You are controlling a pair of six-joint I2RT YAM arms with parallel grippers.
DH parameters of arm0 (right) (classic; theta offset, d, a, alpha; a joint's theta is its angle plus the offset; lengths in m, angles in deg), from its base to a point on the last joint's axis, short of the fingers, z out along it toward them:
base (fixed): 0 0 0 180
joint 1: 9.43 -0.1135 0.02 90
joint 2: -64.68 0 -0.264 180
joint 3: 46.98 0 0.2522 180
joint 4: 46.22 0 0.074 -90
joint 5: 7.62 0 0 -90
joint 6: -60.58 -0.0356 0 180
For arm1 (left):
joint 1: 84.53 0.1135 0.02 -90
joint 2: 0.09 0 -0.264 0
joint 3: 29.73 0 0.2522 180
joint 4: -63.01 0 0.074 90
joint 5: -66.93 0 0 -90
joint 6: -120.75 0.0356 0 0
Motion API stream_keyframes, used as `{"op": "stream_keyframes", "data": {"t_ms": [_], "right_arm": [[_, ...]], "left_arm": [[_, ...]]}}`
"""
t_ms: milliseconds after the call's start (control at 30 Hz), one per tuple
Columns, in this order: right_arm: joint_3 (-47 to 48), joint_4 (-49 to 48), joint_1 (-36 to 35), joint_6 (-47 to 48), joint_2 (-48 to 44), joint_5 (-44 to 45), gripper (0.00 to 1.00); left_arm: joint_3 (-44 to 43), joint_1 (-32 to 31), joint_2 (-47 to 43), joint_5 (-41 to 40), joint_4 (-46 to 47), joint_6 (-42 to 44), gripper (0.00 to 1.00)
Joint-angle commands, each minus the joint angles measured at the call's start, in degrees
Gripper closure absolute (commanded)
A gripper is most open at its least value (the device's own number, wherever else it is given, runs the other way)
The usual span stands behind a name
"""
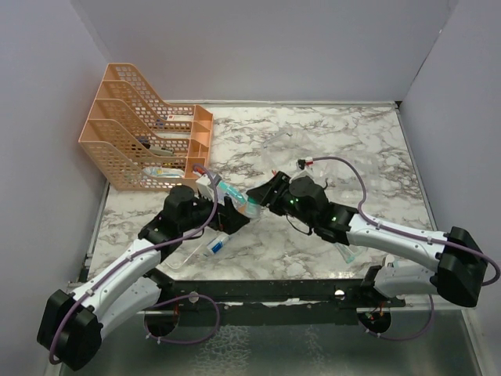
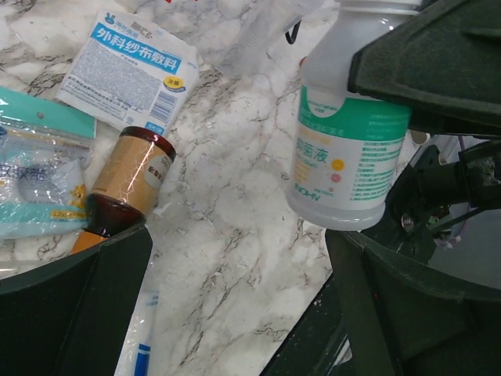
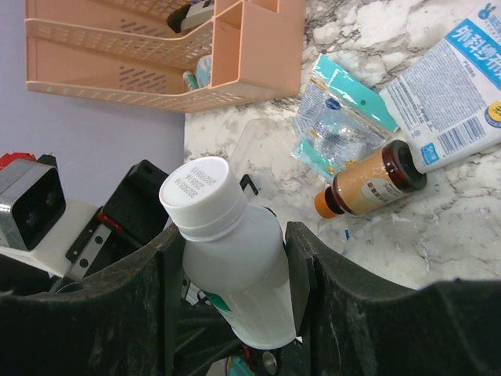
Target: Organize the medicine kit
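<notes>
The right gripper carries the white bottle up and outward next, then lowers into the clear medicine kit's far end (image 1: 285,147) and releases it, as that end looks empty.
My right gripper (image 3: 239,244) (image 1: 263,201) is shut on a white bottle (image 3: 235,258) (image 2: 348,157) with a white cap and green label, held off the marble table (image 1: 337,149). My left gripper (image 2: 235,305) (image 1: 235,214) stands wide open right beside it with nothing between its fingers; the bottle's base hangs just above its right finger (image 2: 399,298). A clear plastic piece with a black handle, apparently the medicine kit (image 2: 254,35), lies at the top of the left wrist view. It is hard to make out in the top view.
Under the grippers lie a brown bottle (image 2: 129,184) (image 3: 368,184), a white and blue gauze packet (image 2: 129,66) (image 3: 454,86) and a teal packet (image 2: 31,172) (image 3: 344,117). A clear bag with a blue tube (image 1: 211,247) lies under the left arm. The orange mesh rack (image 1: 145,141) stands at the back left.
</notes>
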Motion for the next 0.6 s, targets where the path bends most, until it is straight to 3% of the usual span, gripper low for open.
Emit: {"op": "stream_keyframes", "data": {"t_ms": [0,67,100,133,167,200,233,300,367,467,567], "right_arm": [[0.02,-9.72,-0.33,-0.45,1.64,-4.49,0.60],[-0.43,-11.51,-0.40,-0.73,2.08,-5.61,0.60],[-0.40,-11.65,-0.31,-0.70,2.25,-5.74,0.60],[-0.27,-11.61,-0.30,-0.59,2.34,-5.76,0.60],[-0.22,-11.47,-0.30,-0.38,2.34,-5.69,0.61],[-0.22,-11.51,-0.36,-0.16,2.17,-5.71,0.61],[-0.22,-11.49,-0.36,0.01,2.04,-5.84,0.61],[-0.37,-11.41,-0.35,0.19,1.70,-5.93,0.62],[-0.55,-11.43,-0.37,0.09,1.40,-6.18,0.62],[-0.74,-10.97,-0.36,0.05,1.00,-5.73,0.62],[-1.10,-10.80,-0.37,-0.20,0.15,-4.34,0.63]], "left_arm": [[-3.33,-1.92,1.05,1.14,1.89,-0.15,0.01],[-3.42,-2.50,1.39,1.14,0.00,-0.15,0.01],[-3.33,-2.71,1.37,1.14,21.03,-0.15,0.01],[-3.10,-2.72,1.16,1.14,23.66,-13.46,0.01],[-2.83,-2.78,0.98,1.14,24.03,-21.56,0.14],[-2.50,-2.81,0.77,0.48,24.04,-22.55,0.22],[-2.18,-2.81,0.41,10.55,24.04,-22.58,0.29],[-1.74,-2.81,-0.08,10.34,24.02,-22.65,0.35],[-1.82,-2.81,-0.08,9.68,24.05,-22.55,0.34],[-2.17,-2.81,0.32,10.09,24.08,-22.14,0.22],[-2.08,-2.81,0.92,10.84,24.04,-22.09,0.20]]}}
